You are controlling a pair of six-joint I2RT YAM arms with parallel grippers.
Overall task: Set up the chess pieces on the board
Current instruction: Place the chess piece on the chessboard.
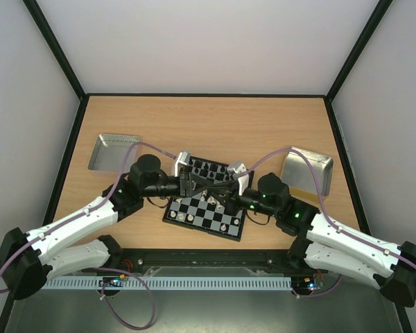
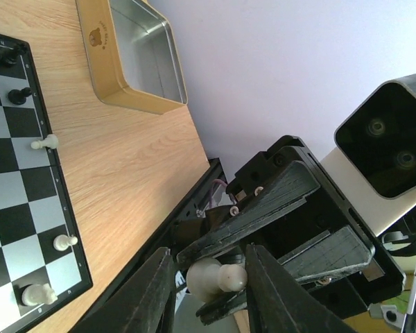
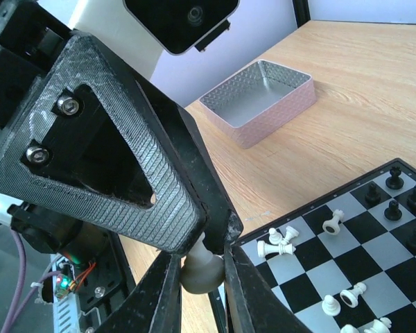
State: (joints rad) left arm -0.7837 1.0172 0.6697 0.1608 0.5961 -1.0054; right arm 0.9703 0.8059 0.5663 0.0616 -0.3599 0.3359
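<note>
The light square (image 2: 24, 258) beside the near-corner pawn stands empty, so next I should swing my left gripper back, turn it fingers-down and lower the pawn (image 2: 215, 277) onto that square.
Both grippers meet low over the board (image 1: 194, 208). My right gripper (image 3: 201, 261) is shut on the round base of a cream-white pawn (image 3: 204, 272), which lies sideways in the air. In the left wrist view that pawn (image 2: 215, 277) sits between the fingers of my left gripper (image 2: 208, 260). Those jaws stand apart: the head is against one finger and a gap shows beside the base. Several white pieces (image 3: 281, 241) lie tipped on the board (image 3: 374, 270), and black ones (image 3: 395, 201) stand along its far rows.
A metal tray (image 1: 114, 152) lies at the back left of the table and another tray (image 1: 308, 171) at the back right; both look empty. Black frame posts and white walls close in the table. White pieces (image 2: 64, 241) stand near the board's edge (image 2: 59, 187).
</note>
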